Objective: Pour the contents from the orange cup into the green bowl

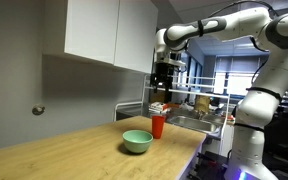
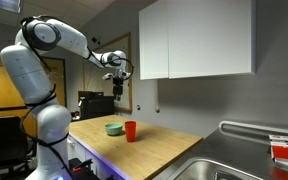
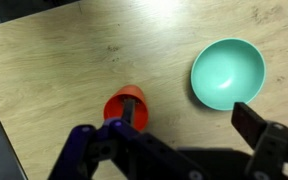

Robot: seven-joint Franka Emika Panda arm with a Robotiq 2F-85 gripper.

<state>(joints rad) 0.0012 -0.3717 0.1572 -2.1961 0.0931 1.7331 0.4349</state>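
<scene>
The side of the orange cup's rim away from the bowl is free, so my gripper should next move down and to the left in the wrist view onto it.
The orange cup [image 1: 158, 125] stands upright on the wooden counter, right next to the green bowl [image 1: 137, 141]. Both also show in an exterior view, cup [image 2: 130, 131] and bowl [image 2: 114, 128]. My gripper [image 1: 164, 72] hangs well above them, open and empty, and it also shows in an exterior view [image 2: 117, 86]. In the wrist view the cup [image 3: 127, 101] is at lower middle and the bowl [image 3: 228, 72] at upper right, apart from each other. The gripper [image 3: 191, 120] looks down with its fingers spread; one finger overlaps the cup in the picture. I cannot see what is in the cup.
A steel sink [image 1: 196, 122] with a rack of items lies past the cup at the counter's end; it also shows in an exterior view [image 2: 234, 168]. White wall cabinets [image 1: 99, 30] hang over the counter. The counter's front edge [image 2: 104, 150] is near the robot base.
</scene>
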